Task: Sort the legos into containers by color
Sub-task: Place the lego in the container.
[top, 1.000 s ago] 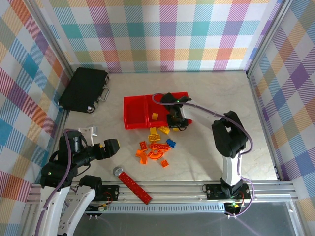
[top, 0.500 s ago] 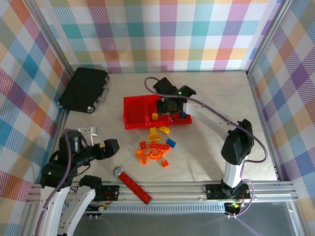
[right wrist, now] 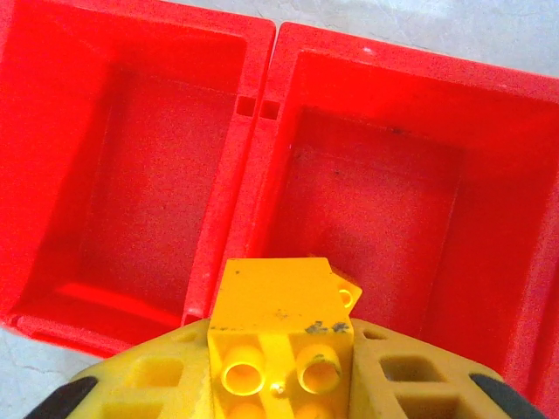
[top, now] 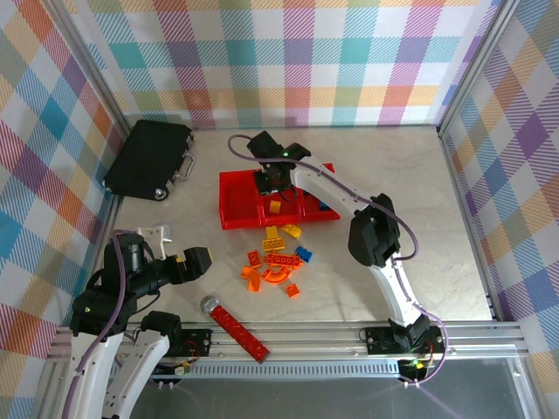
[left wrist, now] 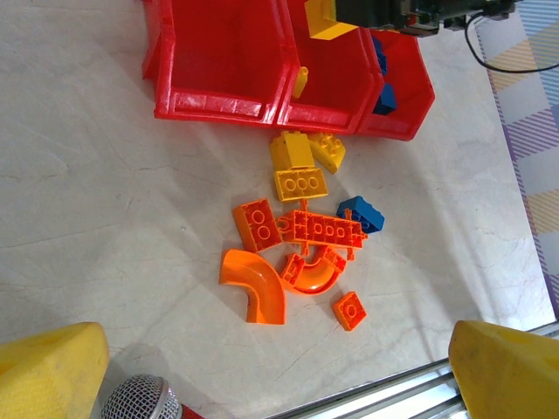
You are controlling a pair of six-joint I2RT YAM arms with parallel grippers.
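I should next move my right gripper off the side of the middle bin and let go of the yellow brick over the bottom of the middle bin, because that is beside my gripper, toward the blue bricks.
Three joined red containers (top: 238, 202) stand mid-table. My right gripper (top: 272, 181) hovers above them, shut on a yellow brick (right wrist: 278, 321). Seen from the right wrist, the brick hangs over the front of the wall between the left bin (right wrist: 131, 175) and the middle bin (right wrist: 376, 201). A yellow piece (left wrist: 300, 80) lies in the middle bin and blue bricks (left wrist: 384, 87) in the right one. Loose legos lie in front: an orange arch (left wrist: 253, 284), an orange plate (left wrist: 327, 230), yellow bricks (left wrist: 297, 166) and a blue brick (left wrist: 360, 212). My left gripper (top: 199, 260) stands open near the front left, holding nothing.
A black case (top: 148, 157) lies at the back left. A long red bar (top: 238, 323) with a silver round end (left wrist: 140, 400) lies near the front edge, beside the aluminium rail (top: 349, 333). Checked walls close in the table on three sides.
The right arm has swung left and back, carrying the yellow brick from the front of the right bin to above the left and middle bins. The left arm has stayed still.
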